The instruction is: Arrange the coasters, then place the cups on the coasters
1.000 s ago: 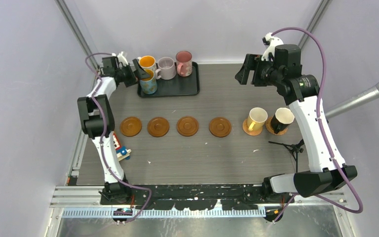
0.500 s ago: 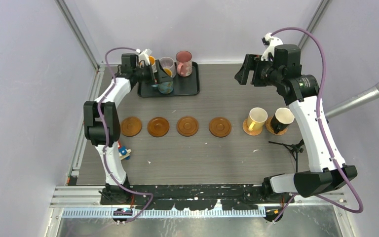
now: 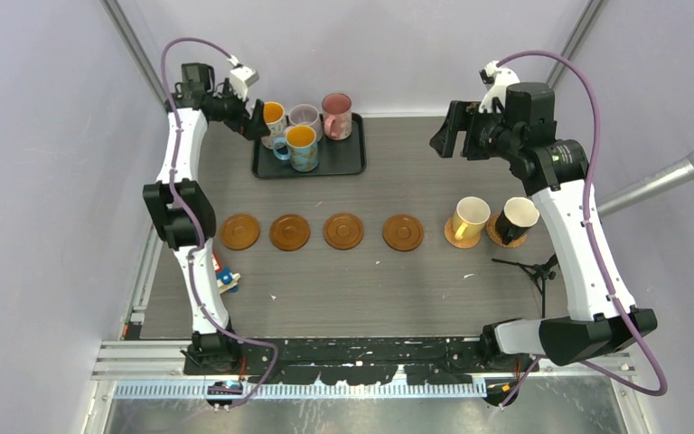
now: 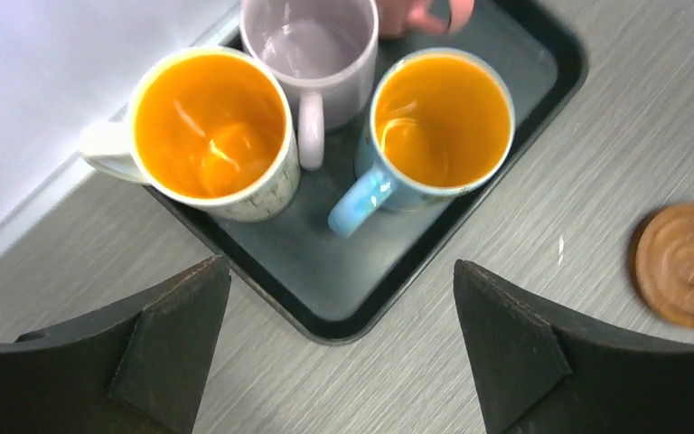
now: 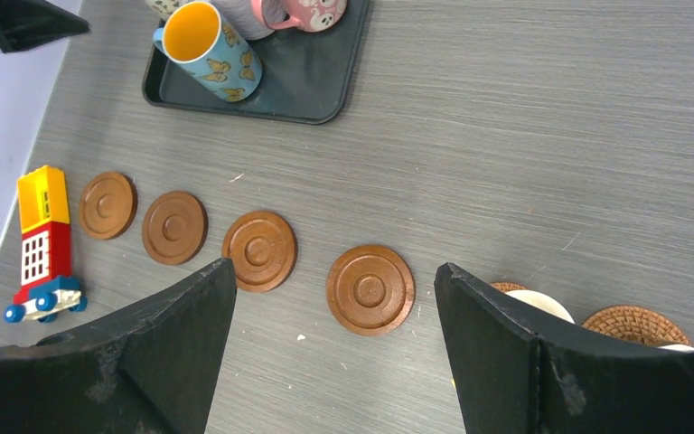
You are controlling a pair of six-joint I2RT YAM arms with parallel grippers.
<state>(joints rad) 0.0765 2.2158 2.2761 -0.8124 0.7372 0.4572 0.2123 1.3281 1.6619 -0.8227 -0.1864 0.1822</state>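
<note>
Next, my left gripper moves down and to the right in the top view, onto the blue patterned cup's handle, because it sticks out over the bare bottom of the tray.
A black tray [image 3: 348,158] at the back left holds a white cup with orange inside [image 3: 272,116], a lilac cup [image 3: 304,117], a pink cup [image 3: 336,113] and a blue patterned cup [image 3: 300,146]. Several bare brown coasters [image 3: 343,231] lie in a row across the table. A cream-yellow cup [image 3: 470,219] and a black cup [image 3: 515,220] each stand on a coaster at the right. My left gripper [image 3: 260,127] hangs open above the tray's left corner [image 4: 325,289], holding nothing. The right gripper [image 3: 447,131] is open and empty, high over the fourth coaster [image 5: 370,289].
A toy brick block [image 3: 221,278] lies by the table's left edge. A small black tripod [image 3: 529,268] stands near the two placed cups. A grey microphone stands on the small tripod. Walls close the back and both sides.
The blue cup now stands farther right in the tray. My left gripper rose higher above the tray. The right arm has not moved.
</note>
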